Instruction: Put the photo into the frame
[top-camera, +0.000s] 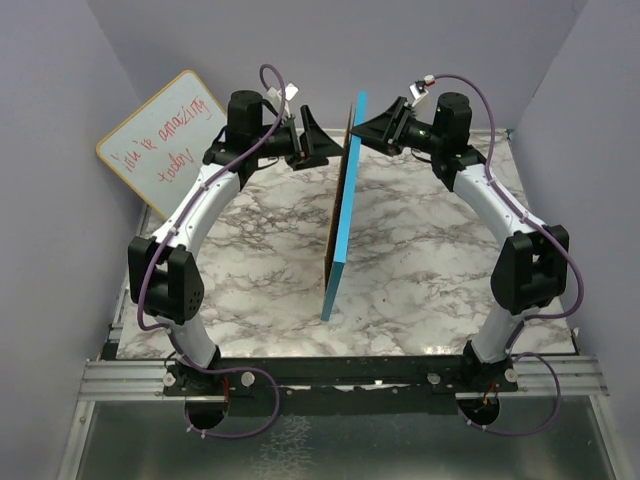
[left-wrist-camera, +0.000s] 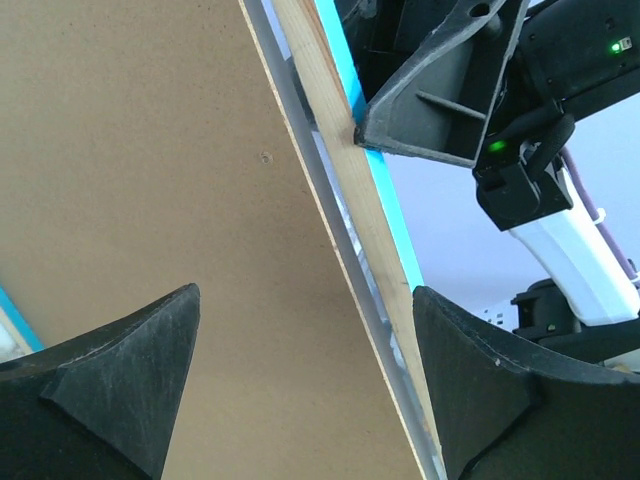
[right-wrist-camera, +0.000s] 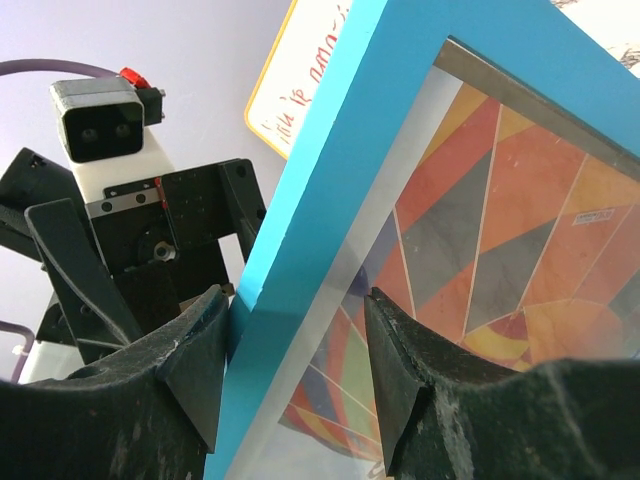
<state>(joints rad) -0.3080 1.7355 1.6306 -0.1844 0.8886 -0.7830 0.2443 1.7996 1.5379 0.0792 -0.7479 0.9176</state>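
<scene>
My left gripper should move toward the frame (top-camera: 340, 230), with one finger going into the gap between backing board (left-wrist-camera: 150, 180) and pale wood, so that the fingers are on both sides of the board's thin edge.
The frame (top-camera: 340, 230) stands upright on its long edge in the middle of the table, blue face to the right and brown backing board (left-wrist-camera: 150, 180) to the left. The photo (right-wrist-camera: 480, 230) shows through the glass inside it, its orange, red and grey-blue balloon panels plain in the right wrist view. My right gripper (top-camera: 365, 125) is shut on the frame's far top border (right-wrist-camera: 300, 230), one finger behind it and one on the glass. My left gripper (top-camera: 318, 150) hovers open behind the frame, fingers wide, facing the backing board and the pale wood edge (left-wrist-camera: 345, 180).
A round-cornered whiteboard (top-camera: 165, 140) with red handwriting leans against the back left wall. The marble table top (top-camera: 420, 270) lies on both sides of the standing frame. Grey walls close in at left, right and back.
</scene>
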